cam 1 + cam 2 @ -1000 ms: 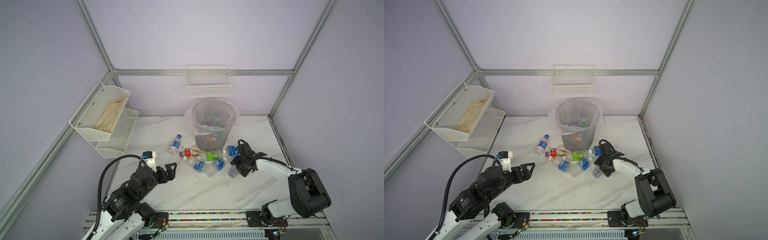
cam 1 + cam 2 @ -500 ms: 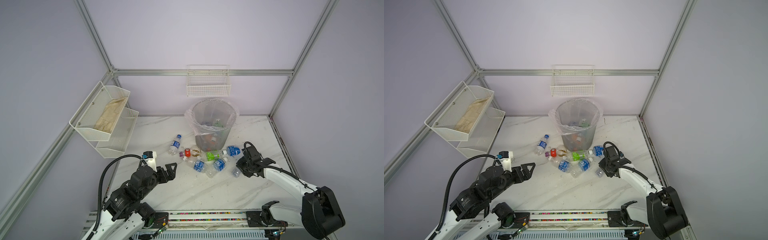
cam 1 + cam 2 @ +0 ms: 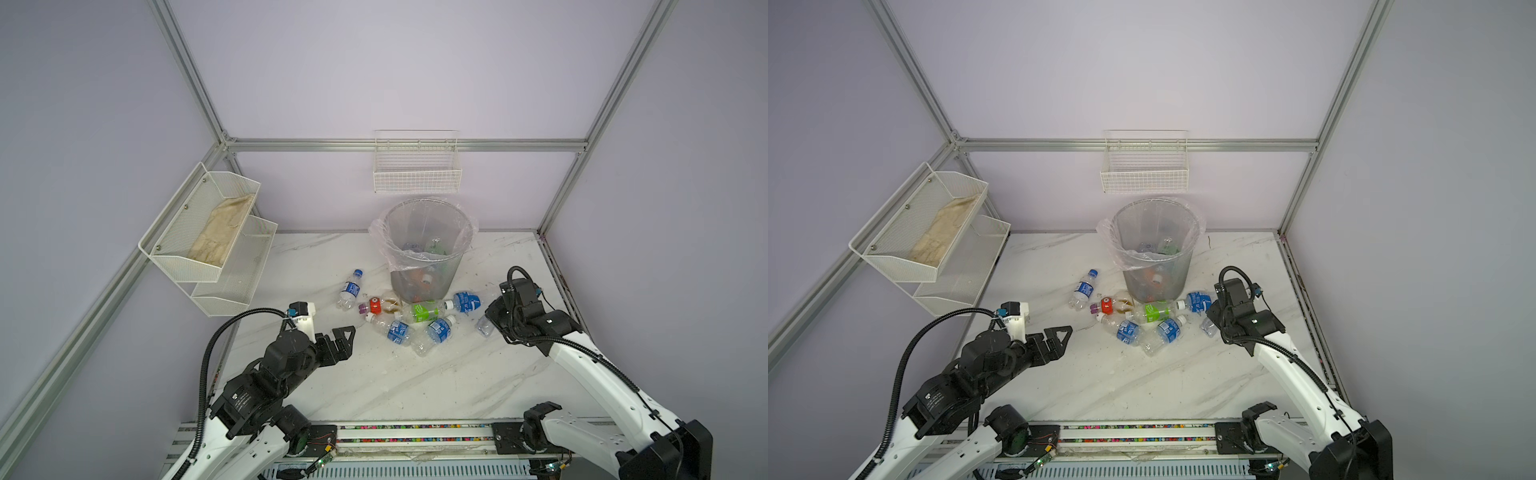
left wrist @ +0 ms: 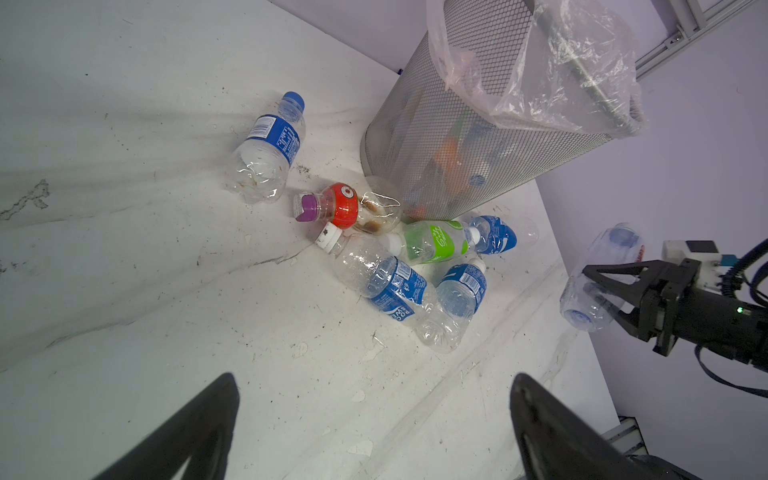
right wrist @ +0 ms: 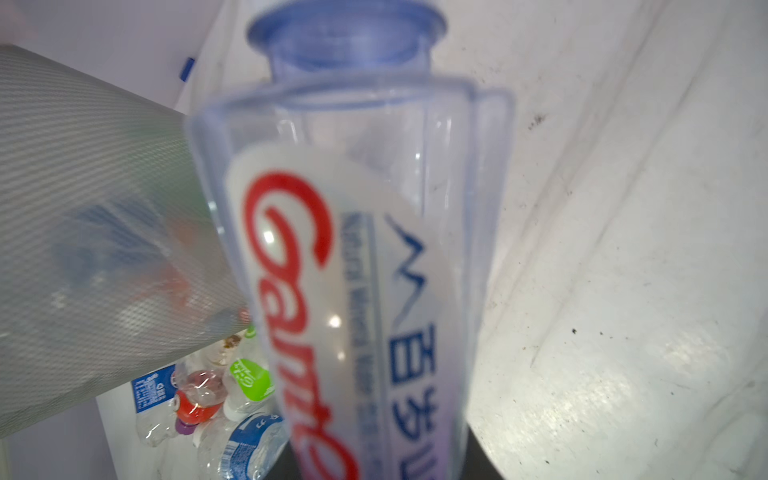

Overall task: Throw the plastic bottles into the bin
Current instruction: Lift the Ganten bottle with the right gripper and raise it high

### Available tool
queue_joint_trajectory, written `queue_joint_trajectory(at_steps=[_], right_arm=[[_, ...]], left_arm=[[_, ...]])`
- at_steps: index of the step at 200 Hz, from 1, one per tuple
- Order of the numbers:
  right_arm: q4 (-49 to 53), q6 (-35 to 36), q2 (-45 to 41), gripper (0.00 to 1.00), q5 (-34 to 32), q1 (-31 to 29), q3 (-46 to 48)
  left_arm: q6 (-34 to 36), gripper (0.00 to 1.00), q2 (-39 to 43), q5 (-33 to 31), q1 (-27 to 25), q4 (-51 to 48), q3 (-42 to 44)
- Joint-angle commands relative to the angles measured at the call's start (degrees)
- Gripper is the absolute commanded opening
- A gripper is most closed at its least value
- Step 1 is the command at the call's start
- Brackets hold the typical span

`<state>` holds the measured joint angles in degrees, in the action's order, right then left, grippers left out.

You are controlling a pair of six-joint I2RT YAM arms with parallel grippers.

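Note:
The bin's opening is higher and farther outward than my right gripper's fingers, so I will raise it, then swing it toward the bin and toss the clear bottle in from beside the opening [image 3: 426,228].
The bin [image 3: 415,282], a grey mesh basket with a clear liner, stands at the back middle and holds several plastic bottles. More bottles lie in front of it: a blue-label one [image 3: 350,289] to the left, a red-label one [image 3: 376,305], a green-label one [image 3: 422,311] and several blue-label ones [image 3: 436,332]. My right gripper [image 3: 490,322] is shut on a clear bottle with red lettering [image 5: 357,249], right of the bin [image 5: 83,208]; the bottle [image 4: 598,266] sits crosswise between the jaws. My left gripper [image 3: 347,332] hangs open and empty, left of the pile.
White mesh shelves [image 3: 203,237] with a beige cloth hang on the left wall. A white wire basket [image 3: 417,174] hangs on the back wall above the bin. Metal frame posts mark the corners. The marble table [image 3: 374,386] is bare in front of the pile.
My right gripper's jaws have closed on the clear bottle, and that arm's elbow has swung outward to the right. The left arm has not moved.

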<state>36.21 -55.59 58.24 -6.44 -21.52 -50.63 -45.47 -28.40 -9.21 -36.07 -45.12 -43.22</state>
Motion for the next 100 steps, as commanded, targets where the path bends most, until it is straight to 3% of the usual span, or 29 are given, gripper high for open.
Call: queue_joint_trajectory(at_steps=[1,15,54,100], right_arm=[[-4.2,12.57,-5.09,0.21,6.53,0.15,-3.07],[-7.4,15.86,-8.57,0.13,10.37,0.0,-5.29],[-4.92,27.07,-8.82,0.14,13.85,-0.04,-17.6],[-2.64,31.73,-8.64,0.15,11.85,-0.08,-30.11]], left_arm=[[-0.41,1.0,0.29,0.59,-0.14,0.91,1.59],[-0.41,1.0,0.2,0.51,-0.17,0.92,1.65],[-0.38,1.0,-0.92,0.78,-0.14,1.82,1.5],[1.09,1.0,-1.22,0.17,-0.31,1.84,0.15]])
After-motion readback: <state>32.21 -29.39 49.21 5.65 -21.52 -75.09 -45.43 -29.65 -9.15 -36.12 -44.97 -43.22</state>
